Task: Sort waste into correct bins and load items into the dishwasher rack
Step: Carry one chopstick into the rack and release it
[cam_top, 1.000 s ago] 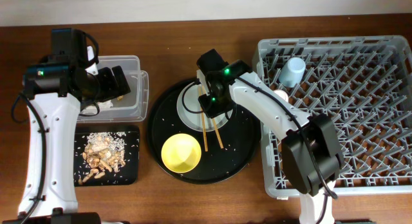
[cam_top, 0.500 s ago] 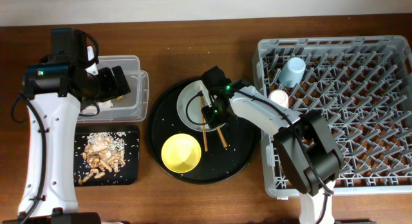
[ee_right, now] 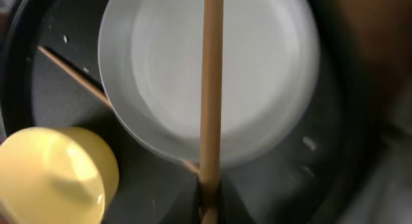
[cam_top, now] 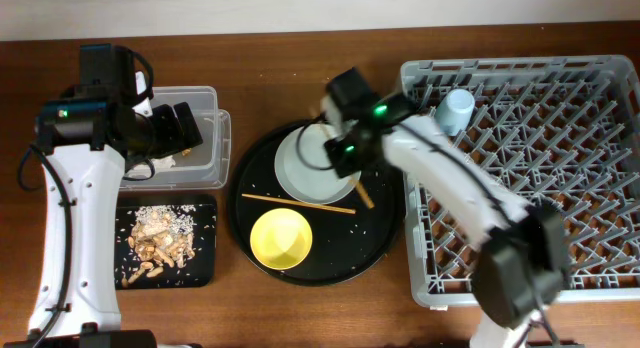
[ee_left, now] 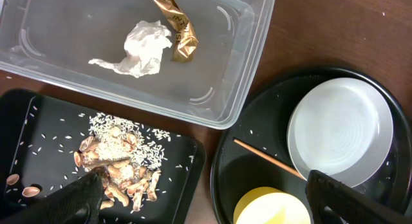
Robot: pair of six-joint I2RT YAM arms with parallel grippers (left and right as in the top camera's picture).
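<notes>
The rack wires by the cup lie to the right of my right gripper in the overhead view. I will swing across and release the chopstick over them.
My right gripper (cam_top: 347, 156) is shut on one wooden chopstick (ee_right: 211, 89), which runs straight out from the jaws over the pale plate (ee_right: 206, 69); its other end (cam_top: 364, 197) pokes out below the arm. The second chopstick (cam_top: 298, 203) lies crosswise on the round black tray, between the plate (cam_top: 300, 173) and the yellow bowl (cam_top: 280, 238). My left gripper (ee_left: 212, 208) stands open above the clear tub (ee_left: 251, 76), which holds the white tissue (ee_left: 138, 47) and the gold wrapper (ee_left: 177, 28). Food scraps (ee_left: 119, 166) lie in the small black tray (cam_top: 205, 213). A light blue cup (cam_top: 455, 111) stands in the grey rack (cam_top: 560, 188).
The round black tray (cam_top: 380, 248) sits between the tub and the rack, with white crumbs scattered on it. The rack's near wall stands close to the right of my right gripper. Bare wooden table (cam_top: 270, 78) shows behind the tray.
My right gripper shut on one chopstick and moved up and right with it. The other chopstick swung to lie crosswise on the tray. The left arm stayed still.
</notes>
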